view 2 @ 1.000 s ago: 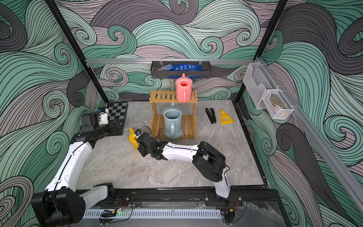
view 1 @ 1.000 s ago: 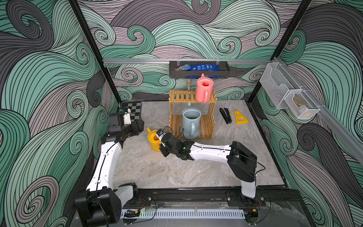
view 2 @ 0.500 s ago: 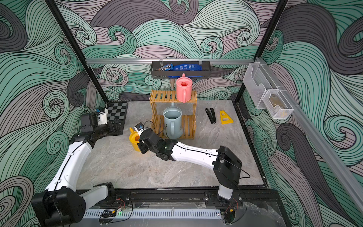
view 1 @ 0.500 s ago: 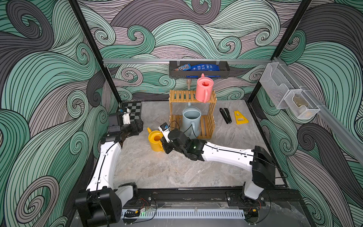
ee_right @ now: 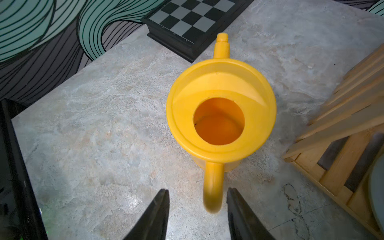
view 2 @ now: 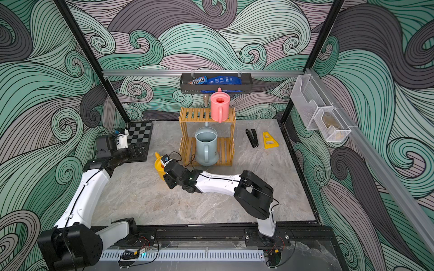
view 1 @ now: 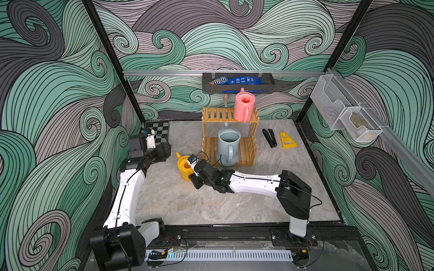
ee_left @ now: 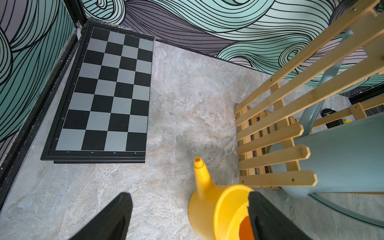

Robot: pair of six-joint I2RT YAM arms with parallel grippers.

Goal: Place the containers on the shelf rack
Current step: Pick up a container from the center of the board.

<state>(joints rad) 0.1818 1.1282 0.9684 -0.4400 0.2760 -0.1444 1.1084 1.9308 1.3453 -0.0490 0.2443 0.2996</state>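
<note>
The can's handle (ee_right: 213, 187) is ahead of my right gripper, lined up between its open fingers, so next my right gripper should advance toward the can and close on that handle.
The yellow container (ee_right: 220, 87) stands upright on the table, just left of the shelf rack (view 1: 217, 115); it also shows in both top views (view 1: 183, 167) (view 2: 159, 164). My right gripper (ee_right: 197, 190) is open, with its fingers on either side of the can's handle and a gap on each side. In a top view the right gripper (view 1: 193, 174) sits at the can's near side. The pink container (view 1: 244, 106) stands on the rack's top tier and the pale blue one (view 1: 228, 146) on the lower tier. My left gripper (ee_left: 188, 194) is open and empty, left of the yellow can.
A chessboard (view 1: 157, 131) lies in the back left corner. A black tool (view 1: 269, 138) and a yellow triangular piece (view 1: 287, 140) lie right of the rack. A black wall tray (view 1: 237, 83) hangs above the rack, and mesh baskets (view 1: 345, 112) hang on the right wall.
My right gripper's jaws have parted at the yellow can's handle. The right arm's elbow swung out to the right and came back. The can and the left arm stayed put.
</note>
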